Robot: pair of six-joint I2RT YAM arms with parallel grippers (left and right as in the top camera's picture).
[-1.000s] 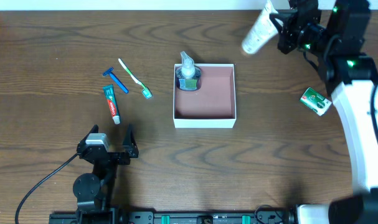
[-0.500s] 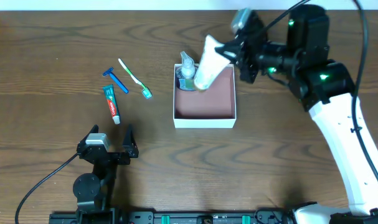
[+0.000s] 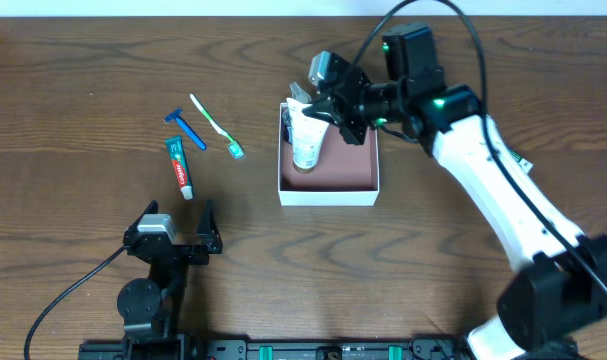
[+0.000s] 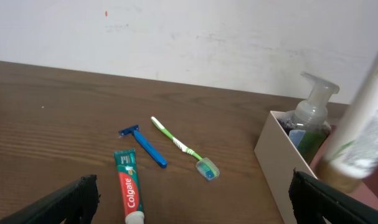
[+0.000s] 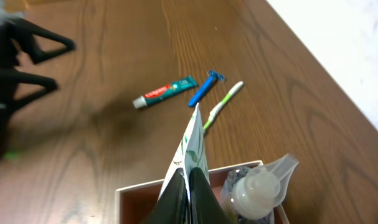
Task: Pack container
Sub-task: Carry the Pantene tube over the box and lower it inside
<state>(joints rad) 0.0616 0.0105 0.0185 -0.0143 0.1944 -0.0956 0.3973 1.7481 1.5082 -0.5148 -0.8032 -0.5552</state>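
Note:
My right gripper carries the white tube down toward the container's side nearest the toothbrush next, before my right gripper opens.
The container (image 3: 328, 197) is a white-walled square box with a reddish-brown floor at the table's middle. A clear pump bottle (image 3: 299, 96) stands in its back left corner. My right gripper (image 3: 333, 115) is shut on the crimped end of a white tube (image 3: 305, 140), holding it cap-down in the box's left side, beside the bottle. In the right wrist view the fingers (image 5: 204, 196) pinch the tube (image 5: 193, 146) next to the pump bottle (image 5: 257, 186). My left gripper (image 3: 173, 240) is open and empty at the front left.
A toothpaste tube (image 3: 180, 166), a blue razor (image 3: 186, 128) and a green toothbrush (image 3: 215, 125) lie left of the box. They also show in the left wrist view: toothpaste (image 4: 129, 194), razor (image 4: 145, 146), toothbrush (image 4: 179, 144).
My right gripper has carried the white tube from the back right, leftward and down into the left side of the container. The left arm has not moved.

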